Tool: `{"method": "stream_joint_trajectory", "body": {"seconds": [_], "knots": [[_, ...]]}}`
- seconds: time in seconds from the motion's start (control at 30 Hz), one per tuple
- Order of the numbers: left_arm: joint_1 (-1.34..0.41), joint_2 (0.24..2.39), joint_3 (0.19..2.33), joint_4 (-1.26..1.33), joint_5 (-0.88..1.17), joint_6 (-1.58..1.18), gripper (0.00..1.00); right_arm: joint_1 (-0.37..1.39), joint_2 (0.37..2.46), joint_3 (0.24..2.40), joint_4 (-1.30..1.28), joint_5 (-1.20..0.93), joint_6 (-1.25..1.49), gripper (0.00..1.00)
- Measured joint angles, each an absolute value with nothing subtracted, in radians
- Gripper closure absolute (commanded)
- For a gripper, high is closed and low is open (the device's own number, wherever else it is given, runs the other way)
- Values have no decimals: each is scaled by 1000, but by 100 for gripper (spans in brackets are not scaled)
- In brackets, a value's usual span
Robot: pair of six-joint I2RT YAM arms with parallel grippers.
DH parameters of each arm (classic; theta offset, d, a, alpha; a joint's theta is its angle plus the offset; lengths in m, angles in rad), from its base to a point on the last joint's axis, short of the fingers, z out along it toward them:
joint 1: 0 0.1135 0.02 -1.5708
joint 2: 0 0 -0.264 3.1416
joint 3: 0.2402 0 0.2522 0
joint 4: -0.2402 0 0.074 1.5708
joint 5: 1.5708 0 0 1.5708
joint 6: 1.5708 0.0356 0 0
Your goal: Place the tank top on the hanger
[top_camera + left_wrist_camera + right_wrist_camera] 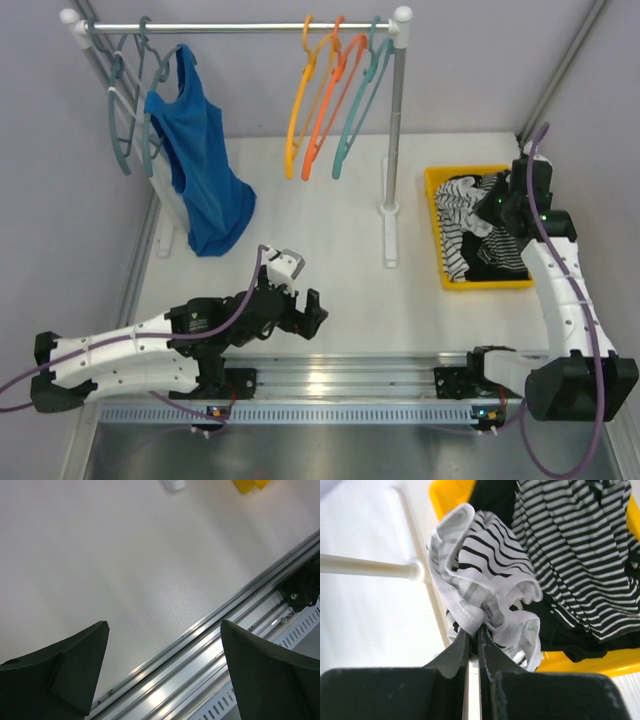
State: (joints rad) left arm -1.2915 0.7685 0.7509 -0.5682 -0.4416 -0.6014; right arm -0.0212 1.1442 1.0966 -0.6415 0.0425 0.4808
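Observation:
I will lift my right gripper over the bin's rim, lower it onto the bare front tabletop and let go, as that spot is back and to the left of my gripper in the top view.
The white tank top with bold black stripes [461, 206] lies bunched in the yellow bin [436, 222] at the right. My right gripper [474, 629] is shut on a fold of the tank top [475, 565] and holds it just above the bin; in the top view the right gripper [497, 207] sits over the bin. The amber hanger [299, 105] hangs on the rack rail, leftmost of three. My left gripper [300, 312] is open and empty above the table's front middle; in its wrist view the left gripper [165, 625] frames bare table and rail.
A darker fine-striped garment [580, 545] lies in the bin beside the tank top. A redder orange hanger [325, 110] and a teal hanger [360, 105] hang next to the amber one. A blue tank top [205, 170] hangs at the left. The rack post [393, 130] stands between hangers and bin.

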Motion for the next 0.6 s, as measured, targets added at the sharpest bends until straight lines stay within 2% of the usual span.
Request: {"method": "stream_joint_trajectory", "body": {"seconds": [0.6], "knots": [[-1291,769,819,-551,-498,-555,2,218,1174,1816,-862,23,482,100]]}}
